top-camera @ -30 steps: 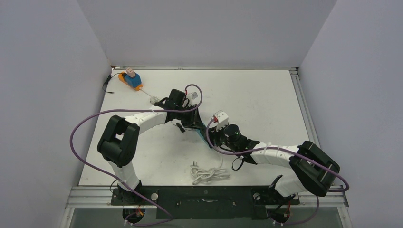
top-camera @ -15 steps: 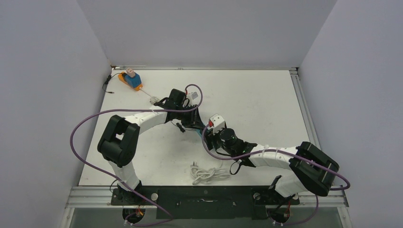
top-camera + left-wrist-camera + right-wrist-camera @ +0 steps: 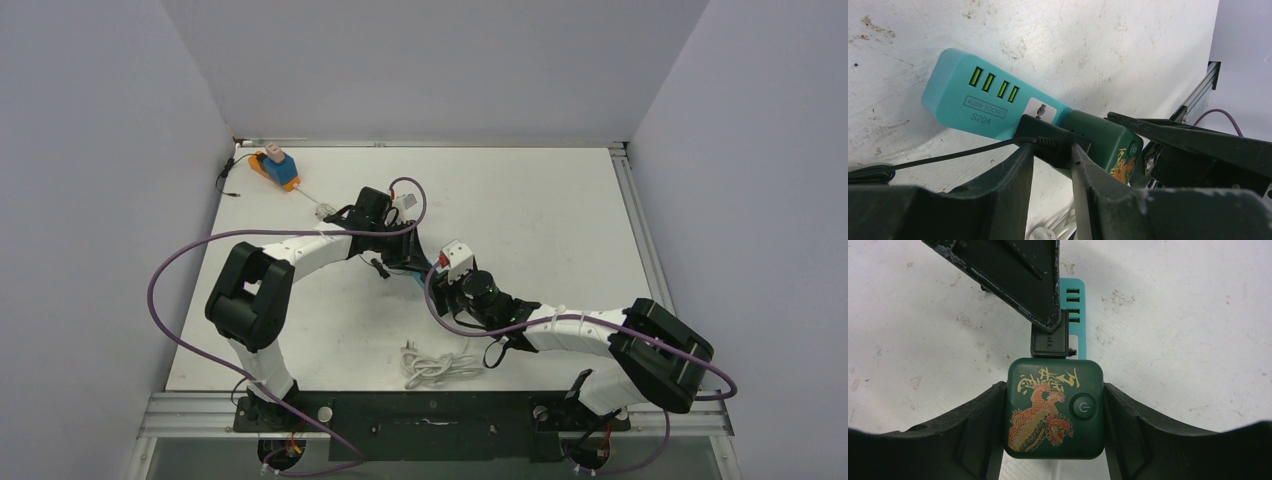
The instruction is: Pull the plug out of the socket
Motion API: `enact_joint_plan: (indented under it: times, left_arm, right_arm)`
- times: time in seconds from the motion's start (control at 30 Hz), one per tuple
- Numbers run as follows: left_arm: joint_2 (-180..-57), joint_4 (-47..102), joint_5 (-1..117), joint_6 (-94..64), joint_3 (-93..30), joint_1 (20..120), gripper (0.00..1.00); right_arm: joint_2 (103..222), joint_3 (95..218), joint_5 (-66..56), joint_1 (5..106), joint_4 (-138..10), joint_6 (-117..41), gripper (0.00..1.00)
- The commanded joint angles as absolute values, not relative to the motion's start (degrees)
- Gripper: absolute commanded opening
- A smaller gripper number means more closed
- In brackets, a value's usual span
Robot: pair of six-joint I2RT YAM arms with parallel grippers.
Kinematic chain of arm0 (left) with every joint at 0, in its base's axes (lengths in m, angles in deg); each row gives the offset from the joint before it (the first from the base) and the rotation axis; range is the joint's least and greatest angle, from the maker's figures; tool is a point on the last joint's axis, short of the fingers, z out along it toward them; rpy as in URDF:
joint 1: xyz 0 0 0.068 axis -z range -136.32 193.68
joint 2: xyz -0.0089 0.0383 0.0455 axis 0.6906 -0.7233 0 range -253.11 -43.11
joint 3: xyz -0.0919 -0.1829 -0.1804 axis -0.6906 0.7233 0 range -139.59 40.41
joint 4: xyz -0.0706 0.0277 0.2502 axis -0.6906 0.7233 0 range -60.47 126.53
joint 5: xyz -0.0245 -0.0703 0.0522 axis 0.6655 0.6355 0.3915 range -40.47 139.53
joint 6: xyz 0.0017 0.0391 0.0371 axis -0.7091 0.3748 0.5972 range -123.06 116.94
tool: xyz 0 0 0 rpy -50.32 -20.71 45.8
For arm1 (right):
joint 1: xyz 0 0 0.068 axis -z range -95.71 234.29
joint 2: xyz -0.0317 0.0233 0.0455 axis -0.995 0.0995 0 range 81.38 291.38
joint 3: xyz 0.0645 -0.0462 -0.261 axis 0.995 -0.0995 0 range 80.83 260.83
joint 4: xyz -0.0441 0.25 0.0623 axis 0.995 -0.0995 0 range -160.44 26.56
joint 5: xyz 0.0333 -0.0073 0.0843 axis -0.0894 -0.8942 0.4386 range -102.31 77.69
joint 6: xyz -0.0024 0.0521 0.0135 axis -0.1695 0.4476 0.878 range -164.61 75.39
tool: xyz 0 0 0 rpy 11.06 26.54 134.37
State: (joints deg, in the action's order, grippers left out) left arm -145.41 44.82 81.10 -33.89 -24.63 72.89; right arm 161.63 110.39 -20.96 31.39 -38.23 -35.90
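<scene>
The tabletop is open to the right in the top view, so I will lift my right gripper off the teal power strip (image 3: 968,102), carry the cube there, lower it and let it go.
The blue cube plug (image 3: 276,160) with a pale pinkish top sits in the orange power strip (image 3: 289,183) at the far left back corner of the table, away from both grippers. My left gripper (image 3: 408,262) is shut on a small black block (image 3: 1047,136) with a thin black wire, plugged into a teal power strip (image 3: 968,102) at mid table. My right gripper (image 3: 1054,410) is shut on a dark green cube (image 3: 1048,405) with a dragon print and a power button, at the near end of the teal strip (image 3: 1074,295).
A coiled white cable (image 3: 436,365) lies near the front edge between the arm bases. A small white plug (image 3: 325,211) on the orange strip's cord lies left of my left wrist. Grey walls stand on three sides.
My right gripper has moved only slightly left. The left arm and the orange strip with its blue plug have not moved.
</scene>
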Motion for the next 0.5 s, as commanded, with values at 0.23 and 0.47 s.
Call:
enact_joint_plan:
  times: [0.23, 0.47]
  left_arm:
    - [-148.0, 49.0, 77.9, -31.3, -25.1, 73.5, 0.29]
    - [-148.1, 49.0, 78.1, -31.4, -25.2, 73.5, 0.29]
  right_arm:
    - [157.8, 109.6, -15.1, 37.6, -34.5, -31.3, 0.31]
    - [158.1, 109.6, -13.9, 38.3, -34.6, -31.3, 0.3]
